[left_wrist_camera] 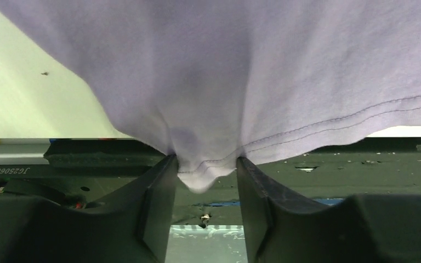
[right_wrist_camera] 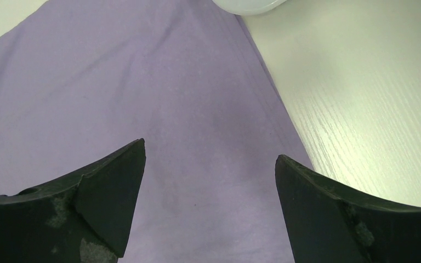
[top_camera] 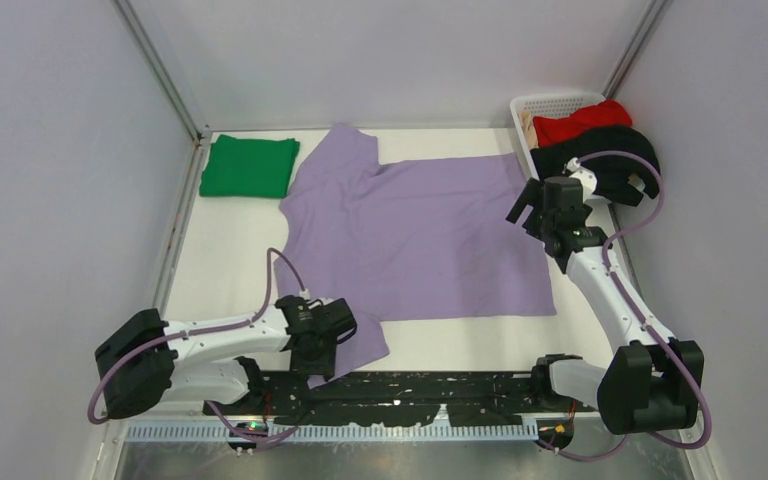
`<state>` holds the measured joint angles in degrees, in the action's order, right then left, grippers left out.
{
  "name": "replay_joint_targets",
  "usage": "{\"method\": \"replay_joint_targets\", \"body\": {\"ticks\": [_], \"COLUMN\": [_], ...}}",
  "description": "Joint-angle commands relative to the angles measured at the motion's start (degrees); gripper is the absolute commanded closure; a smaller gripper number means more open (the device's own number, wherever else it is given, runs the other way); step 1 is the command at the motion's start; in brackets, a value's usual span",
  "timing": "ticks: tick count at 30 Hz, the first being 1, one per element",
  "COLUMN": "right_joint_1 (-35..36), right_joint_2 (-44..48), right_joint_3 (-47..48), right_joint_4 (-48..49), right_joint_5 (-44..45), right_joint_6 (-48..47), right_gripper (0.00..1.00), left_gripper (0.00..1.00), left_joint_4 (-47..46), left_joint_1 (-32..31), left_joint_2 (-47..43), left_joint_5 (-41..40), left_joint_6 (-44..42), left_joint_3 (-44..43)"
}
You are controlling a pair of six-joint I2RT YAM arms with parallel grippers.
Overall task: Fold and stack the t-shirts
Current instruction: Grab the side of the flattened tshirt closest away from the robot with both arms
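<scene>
My right gripper should move back, down onto the near hem corner on the basket's side [top_camera: 550, 311], which lies flat and free.
A light lavender t-shirt [top_camera: 420, 230] lies spread flat across the middle of the table. My left gripper [top_camera: 325, 352] is at its near-left sleeve, by the table's front edge. In the left wrist view the sleeve's stitched hem [left_wrist_camera: 205, 172] hangs bunched between my half-closed fingers [left_wrist_camera: 205, 159], touching both tips, with a gap still showing below it. My right gripper [top_camera: 538, 215] hovers open over the lavender shirt's right edge [right_wrist_camera: 142, 98] with nothing between its fingers [right_wrist_camera: 209, 150]. A folded bright green t-shirt [top_camera: 250, 166] rests at the back left. Red [top_camera: 582, 122] and black [top_camera: 600, 160] t-shirts fill the basket.
A white lattice basket [top_camera: 550, 103] stands at the back right corner, its rim [right_wrist_camera: 246, 4] just beyond the right gripper. Metal frame posts and grey walls close in the table. A black base plate [top_camera: 410, 390] runs along the near edge.
</scene>
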<state>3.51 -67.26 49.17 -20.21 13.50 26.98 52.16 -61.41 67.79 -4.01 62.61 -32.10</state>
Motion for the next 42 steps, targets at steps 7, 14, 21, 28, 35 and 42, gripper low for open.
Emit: {"method": "replay_joint_targets", "body": {"ticks": [7,14,21,28,35,42], "right_joint_1": [-2.54,-10.95,-18.99,-19.37,-19.33,-19.37], "right_joint_2": [3.07,9.67,14.71,10.16,7.74,6.0], "right_joint_3": [-1.69,-6.71,-16.58,-22.28,-25.57,-25.71], "right_joint_4": [-2.54,-10.51,-17.77,-14.87,-10.6,-8.24], "right_joint_5": [4.96,5.53,-5.13,-12.31,-12.73,-9.57], "right_joint_6": [4.96,10.21,10.31,11.02,11.99,12.17], "right_gripper": [0.05,0.05,0.02,0.19,0.41,0.52], "left_gripper": [1.0,1.0,1.0,1.0,1.0,1.0], "left_joint_4": [-0.94,10.17,11.97,9.76,7.89,7.34], "left_joint_1": [-0.21,-0.16,0.05,0.29,0.28,0.4], "left_joint_2": [4.57,-2.19,-6.6,-9.34,-12.6,-12.86], "left_joint_5": [-1.32,-6.04,-8.19,-6.45,-5.08,-4.53], "left_joint_6": [-1.07,-2.63,-2.42,-5.64,-5.83,-6.1], "left_joint_3": [-0.66,-5.51,-4.6,-4.27,-2.85,-2.31]}}
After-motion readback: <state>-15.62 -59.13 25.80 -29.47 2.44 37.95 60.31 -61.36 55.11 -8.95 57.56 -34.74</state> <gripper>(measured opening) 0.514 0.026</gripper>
